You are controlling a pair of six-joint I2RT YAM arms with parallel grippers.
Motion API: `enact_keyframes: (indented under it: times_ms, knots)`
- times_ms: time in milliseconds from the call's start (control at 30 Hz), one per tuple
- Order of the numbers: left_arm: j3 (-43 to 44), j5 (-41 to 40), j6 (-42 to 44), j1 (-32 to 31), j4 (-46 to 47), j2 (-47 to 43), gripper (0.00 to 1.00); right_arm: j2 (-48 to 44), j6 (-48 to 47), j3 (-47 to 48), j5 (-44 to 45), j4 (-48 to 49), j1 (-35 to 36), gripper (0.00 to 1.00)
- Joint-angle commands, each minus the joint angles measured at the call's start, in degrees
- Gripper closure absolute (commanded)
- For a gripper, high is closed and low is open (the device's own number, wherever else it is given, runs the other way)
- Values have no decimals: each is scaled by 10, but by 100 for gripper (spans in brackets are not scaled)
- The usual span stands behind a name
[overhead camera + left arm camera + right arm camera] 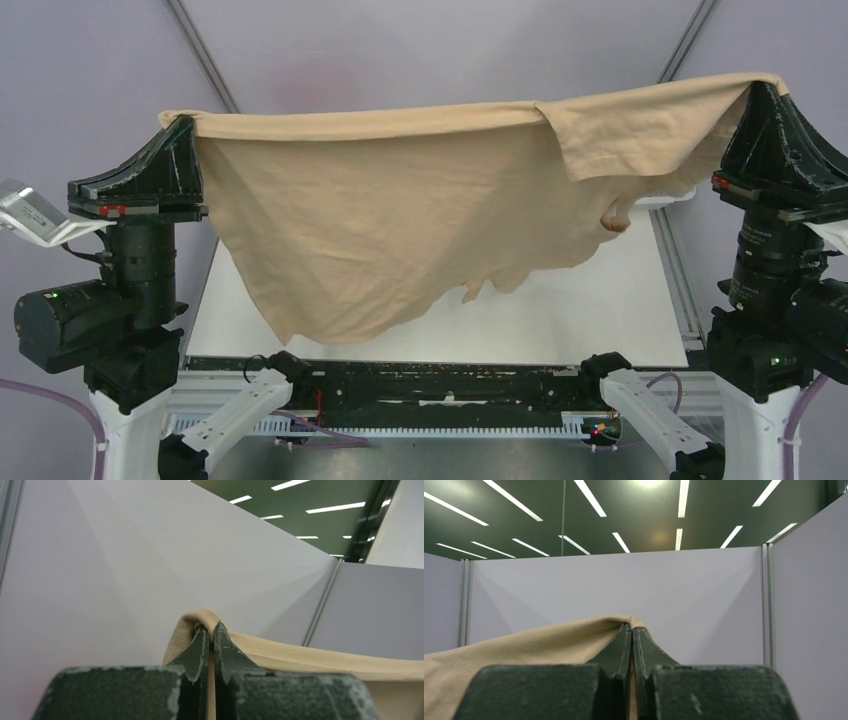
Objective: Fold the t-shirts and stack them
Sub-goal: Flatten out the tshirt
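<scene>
The beige t-shirt point(400, 210) in my left gripper should go onto the white table next. My left gripper should move outward and down for that, with its fingers tilting downward.
A large beige t-shirt point(400, 210) hangs spread in the air between my two raised arms, its lower edge sagging toward the white table point(600, 310). My left gripper point(183, 122) pinches the shirt's upper left corner; in the left wrist view the gripper point(211, 628) is shut with beige cloth point(300, 656) folded over its tips. My right gripper point(765, 88) is shut on the upper right corner; in the right wrist view the gripper point(632, 626) clamps the cloth point(524, 645), which trails off to the left. A sleeve point(620, 135) droops near the right end.
Grey partition walls point(430, 50) enclose the cell. A bit of white basket rim point(665, 200) peeks out behind the shirt's right side. The arms' bases and a cable rail point(450, 385) run along the near table edge.
</scene>
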Motion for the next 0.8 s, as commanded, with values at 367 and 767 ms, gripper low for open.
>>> enact_keyframes:
  times_ms: [367, 767]
  knots:
    - [-32, -206, 26, 2, -24, 120, 98, 132, -77, -21, 179, 55, -2, 100]
    - [-42, -104, -186, 198, -160, 547, 98, 445, 23, -169, 316, 93, -6, 100]
